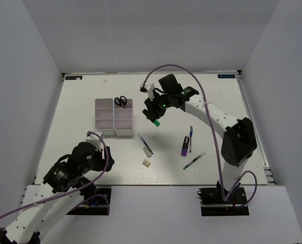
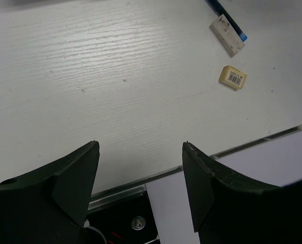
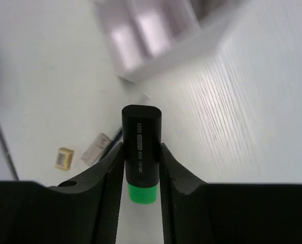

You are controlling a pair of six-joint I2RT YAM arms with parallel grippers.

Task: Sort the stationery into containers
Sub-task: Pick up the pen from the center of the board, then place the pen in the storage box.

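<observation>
The highlighter goes over the tray's middle section in the scissors' row (image 1: 123, 114) (image 3: 154, 28) next for my right gripper to release, as that section lies to the gripper's left in the top view.
My right gripper (image 1: 154, 119) is shut on the green highlighter (image 1: 155, 122), held above the table just right of the white organiser tray (image 1: 123, 133). In the right wrist view the highlighter (image 3: 140, 152) sits black end forward between the fingers, with the tray (image 3: 161, 51) blurred ahead. Black-handled scissors (image 1: 121, 101) lie in the tray's far right compartment. On the table lie a purple highlighter (image 1: 185, 146), a blue pen (image 1: 191, 137), a green pen (image 1: 193, 161), another blue pen (image 1: 143, 142), a pale eraser (image 1: 147, 151) and a beige eraser (image 1: 146, 162). My left gripper (image 1: 95, 138) is open and empty near the front left.
The left wrist view shows the table's front edge (image 2: 252, 140) under the open jaws, with both erasers (image 2: 233, 77) and a blue pen tip (image 2: 227, 18) at upper right. White walls enclose the table on three sides.
</observation>
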